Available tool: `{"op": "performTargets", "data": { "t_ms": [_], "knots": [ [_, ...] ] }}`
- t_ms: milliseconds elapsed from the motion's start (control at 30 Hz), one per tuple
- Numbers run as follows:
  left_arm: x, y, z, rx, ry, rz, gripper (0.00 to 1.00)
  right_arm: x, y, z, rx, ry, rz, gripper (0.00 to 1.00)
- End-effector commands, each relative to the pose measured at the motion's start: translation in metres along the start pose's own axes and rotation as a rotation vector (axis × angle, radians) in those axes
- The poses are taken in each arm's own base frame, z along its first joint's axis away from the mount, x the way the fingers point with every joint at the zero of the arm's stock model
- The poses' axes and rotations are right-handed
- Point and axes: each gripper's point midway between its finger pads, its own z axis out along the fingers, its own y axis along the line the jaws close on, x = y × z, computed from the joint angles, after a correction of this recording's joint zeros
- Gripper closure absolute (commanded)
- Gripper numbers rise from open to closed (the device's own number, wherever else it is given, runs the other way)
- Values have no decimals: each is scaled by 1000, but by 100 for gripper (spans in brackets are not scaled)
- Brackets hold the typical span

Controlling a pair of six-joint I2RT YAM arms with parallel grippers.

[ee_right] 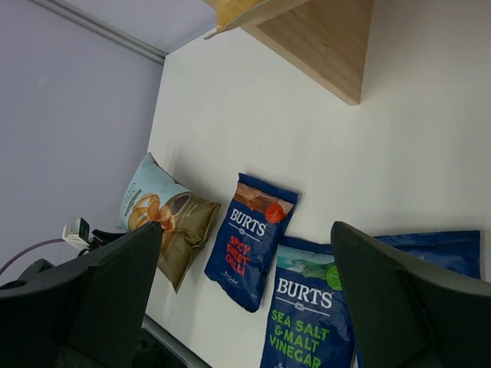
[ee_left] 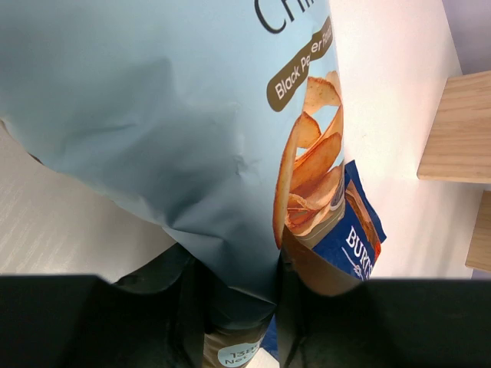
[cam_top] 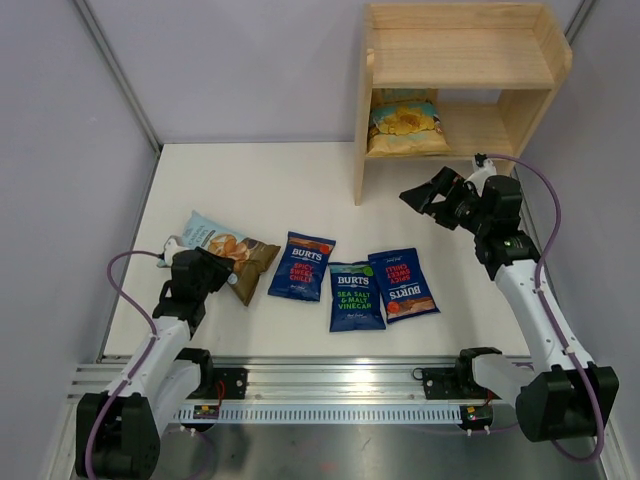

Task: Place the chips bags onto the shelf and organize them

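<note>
My right gripper is going to cross over next and close on the light blue bag's brown end [cam_top: 257,270] [ee_right: 195,232]. That end is to the left of my right gripper in the top view, free of my left gripper.
My left gripper [cam_top: 213,271] is shut on the near end of a tan and light-blue chips bag [cam_top: 224,246] at the table's left; in the left wrist view the bag [ee_left: 153,115] fills the frame and runs between the fingers [ee_left: 307,322]. Three dark blue BURTS bags lie flat mid-table: spicy sweet chilli [cam_top: 301,266], sea salt and malt vinegar [cam_top: 355,296], and a red-label one [cam_top: 402,284]. The wooden shelf [cam_top: 460,60] stands at the back right with a second tan bag [cam_top: 405,122] on the left of its lower tier. My right gripper [cam_top: 422,195] is open and empty in front of the shelf.
The right wrist view looks down over the tan bag [ee_right: 165,218], the chilli bag [ee_right: 249,241] and the vinegar bag [ee_right: 307,314], with the shelf's side panel [ee_right: 322,38] at the top. Grey walls close in the table on both sides. A metal rail [cam_top: 330,385] runs along the near edge.
</note>
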Motion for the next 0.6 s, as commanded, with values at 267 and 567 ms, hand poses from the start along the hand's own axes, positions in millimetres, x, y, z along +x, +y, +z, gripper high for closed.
{"op": "performTargets", "data": {
  "t_ms": [267,567],
  "knots": [
    [-20,-48,-20,156,-11,35,90,46,52,34,-367,187,134,1],
    [-43,-82,-39,219,-34,54,92,132,100,78,-473,263,284,1]
  ]
}}
